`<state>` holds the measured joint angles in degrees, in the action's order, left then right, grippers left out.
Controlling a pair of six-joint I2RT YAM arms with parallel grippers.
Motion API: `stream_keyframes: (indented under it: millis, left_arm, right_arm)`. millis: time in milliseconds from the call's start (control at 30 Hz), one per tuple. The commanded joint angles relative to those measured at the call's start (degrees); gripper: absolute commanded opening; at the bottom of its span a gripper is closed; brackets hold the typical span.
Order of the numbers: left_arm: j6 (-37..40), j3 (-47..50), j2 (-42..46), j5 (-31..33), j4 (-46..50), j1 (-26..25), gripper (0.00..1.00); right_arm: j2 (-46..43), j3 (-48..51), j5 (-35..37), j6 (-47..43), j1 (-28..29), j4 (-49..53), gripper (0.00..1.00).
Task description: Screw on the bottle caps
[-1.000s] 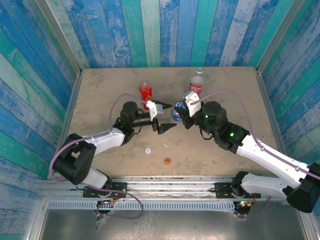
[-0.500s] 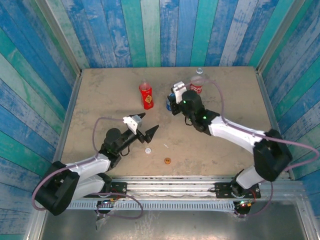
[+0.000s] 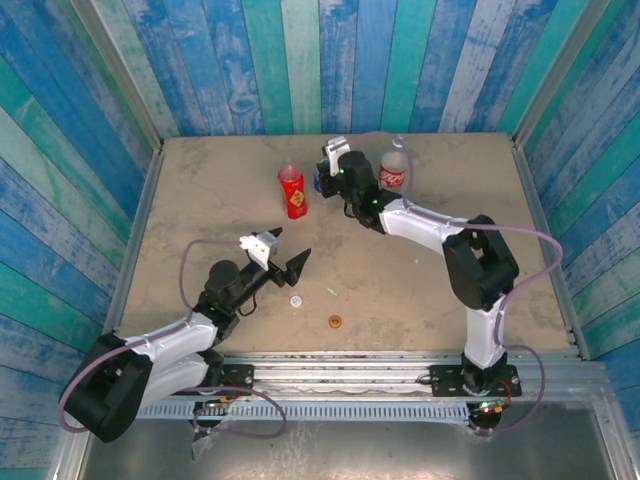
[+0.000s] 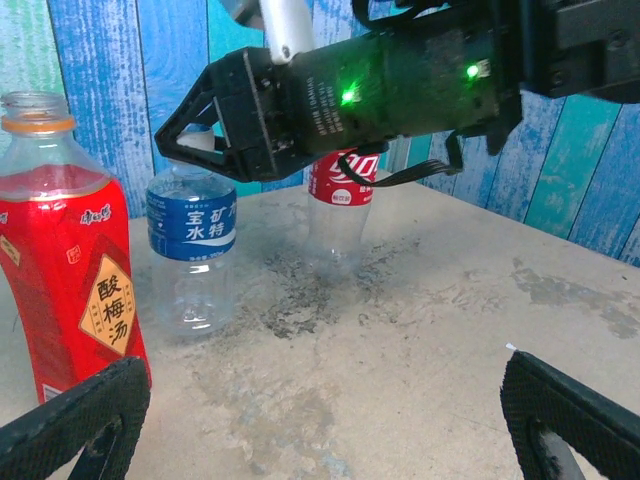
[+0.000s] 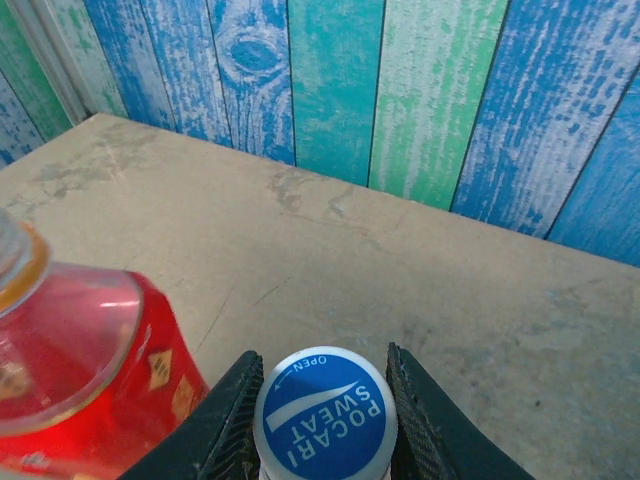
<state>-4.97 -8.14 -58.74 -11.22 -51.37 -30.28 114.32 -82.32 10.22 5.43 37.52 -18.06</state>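
Observation:
The blue-label bottle's neck is below, so my right gripper will move down and slightly outward, then open to release the blue cap (image 5: 325, 415).
My right gripper (image 5: 325, 392) is shut on the blue cap (image 5: 325, 415), which sits on top of the clear bottle with the blue label (image 4: 192, 250). That bottle stands between the uncapped red-and-yellow bottle (image 3: 291, 192) and the uncapped cola bottle (image 3: 394, 170). In the left wrist view, the right gripper (image 4: 215, 135) hangs over the blue-label bottle's neck. My left gripper (image 3: 287, 262) is open and holds nothing, nearer the front. The white cap (image 3: 296, 301) and the orange cap (image 3: 335, 321) lie loose on the table just in front of it, nearer the front edge.
Blue and green plank walls (image 3: 300, 60) enclose the beige table (image 3: 440, 280) on three sides. A small white scrap (image 3: 331, 292) lies near the caps. The right arm (image 3: 470, 260) stretches across the table's right half.
The right gripper has carried the blue-capped bottle back and to the left, next to the red-and-yellow bottle. The left gripper has drawn back toward the front edge and stays open.

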Motion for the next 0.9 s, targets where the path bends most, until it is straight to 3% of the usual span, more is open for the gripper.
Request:
stream_keyframes:
  millis: [0,267,500,867]
  left_arm:
    - [-0.7,0.2,0.8,1.0,0.5,0.6,0.94]
    - [-0.5,0.2,1.2,1.5,1.1,1.0,0.94]
    - [0.1,-0.3,1.2,1.8,2.0,1.0,0.94]
    - [1.8,-0.5,1.0,2.5,3.0,1.0,0.94]
  right_arm:
    - [2.5,-3.3,-0.3,-0.2,-1.1,-1.2,0.18]
    - [6.0,-5.3,-0.9,-0.6,-2.1,-1.4,0.24]
    - [5.6,-5.1,-1.1,-0.8,-2.1,-1.4,0.43]
    - [-0.8,-3.1,-3.6,-4.6,-1.5,-1.3,0.60]
